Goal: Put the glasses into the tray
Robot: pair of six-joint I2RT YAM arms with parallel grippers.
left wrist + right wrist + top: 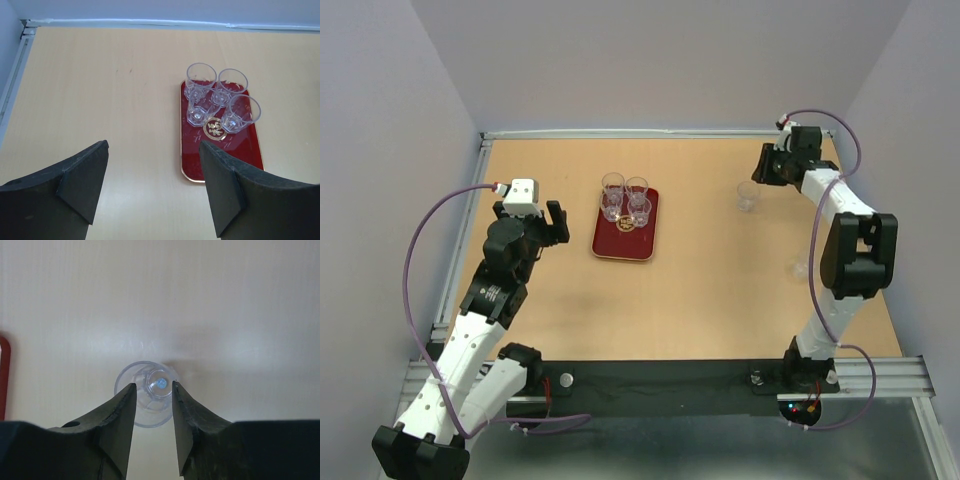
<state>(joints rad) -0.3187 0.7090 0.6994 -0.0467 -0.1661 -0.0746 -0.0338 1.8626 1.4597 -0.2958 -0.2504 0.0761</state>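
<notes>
The lone glass stands below my open fingers. My right gripper should next lower over it and close on the side of the glass's rim away from the tray.
The dark red tray [620,243] lies at the table's middle, and several clear glasses [625,200] stand clustered on its far half. They also show in the left wrist view [218,97] on the tray [222,155]. One glass [748,196] stands on the wood at the right. My right gripper [152,385] hovers just over this glass [146,412], jaws partly open, not gripping it. Another faint glass [798,268] stands by the right arm's elbow. My left gripper [152,185] is open and empty, left of the tray.
The tray's red edge [4,375] shows at the far left of the right wrist view. A metal rail [470,230] runs along the table's left edge, and grey walls close in the back and sides. Bare wood lies between the tray and the lone glass.
</notes>
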